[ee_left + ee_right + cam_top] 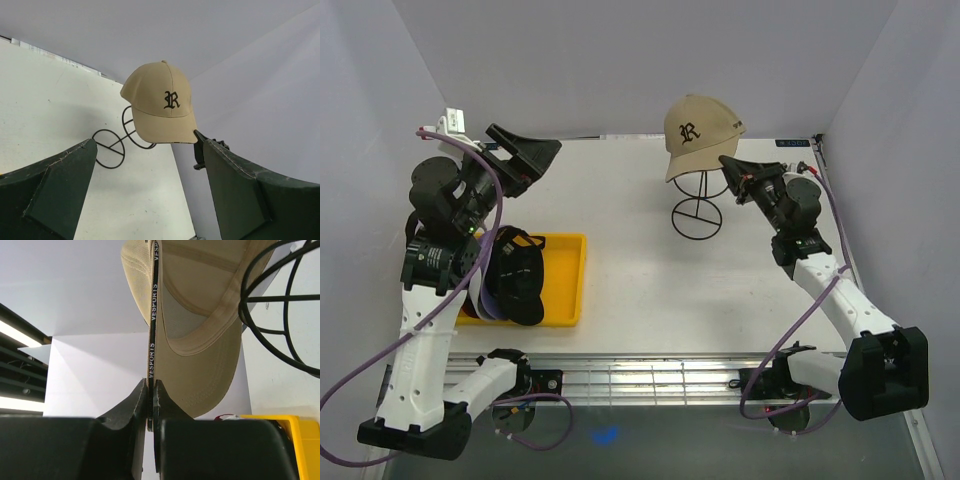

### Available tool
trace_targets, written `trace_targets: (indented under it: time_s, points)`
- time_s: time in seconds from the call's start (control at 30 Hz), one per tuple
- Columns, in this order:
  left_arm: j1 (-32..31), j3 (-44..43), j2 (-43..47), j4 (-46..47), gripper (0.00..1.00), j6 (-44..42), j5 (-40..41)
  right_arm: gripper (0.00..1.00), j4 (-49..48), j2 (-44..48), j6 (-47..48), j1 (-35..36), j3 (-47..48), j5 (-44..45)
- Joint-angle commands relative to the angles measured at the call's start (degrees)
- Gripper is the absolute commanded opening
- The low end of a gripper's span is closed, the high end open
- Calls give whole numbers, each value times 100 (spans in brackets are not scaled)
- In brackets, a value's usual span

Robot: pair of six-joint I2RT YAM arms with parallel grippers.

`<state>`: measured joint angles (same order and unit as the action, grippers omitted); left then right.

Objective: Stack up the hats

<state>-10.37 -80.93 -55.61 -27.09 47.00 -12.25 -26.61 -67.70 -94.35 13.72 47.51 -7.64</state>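
I should next lower the tan hat [701, 128] in my right gripper over the wire stand's top and release it, as the wire is still outside the hat's opening.
A tan hat [701, 128] with a dark letter logo hangs at the top of the black wire stand [697, 214], tilted. I cannot tell whether it touches the wire. My right gripper [730, 162] is shut on the hat's lower edge; in the right wrist view its jaws [151, 386] pinch the black printed inner band of the tan hat [200, 305]. More hats lie in the yellow tray [567, 285], a black hat [516, 276] on top. My left gripper [534, 150] is raised at the far left, open and empty, facing the tan hat [158, 102].
The wire stand [113, 145] rests on the white table at the back right, its round base toward the middle. The tray sits at the near left beside the left arm. Grey walls close the sides and back. A metal rail runs along the near edge.
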Motion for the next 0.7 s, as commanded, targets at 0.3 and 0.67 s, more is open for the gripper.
trace_targets:
  time_s: [0.3,0.67]
  points:
    - [-35,165,33,108,97,-7,-137,8,-1618,477,-840,-343,-1261,-466]
    - [-35,314,33,134,96,-7,-137,8,-2955,108,-1481,-484,-2104,-942]
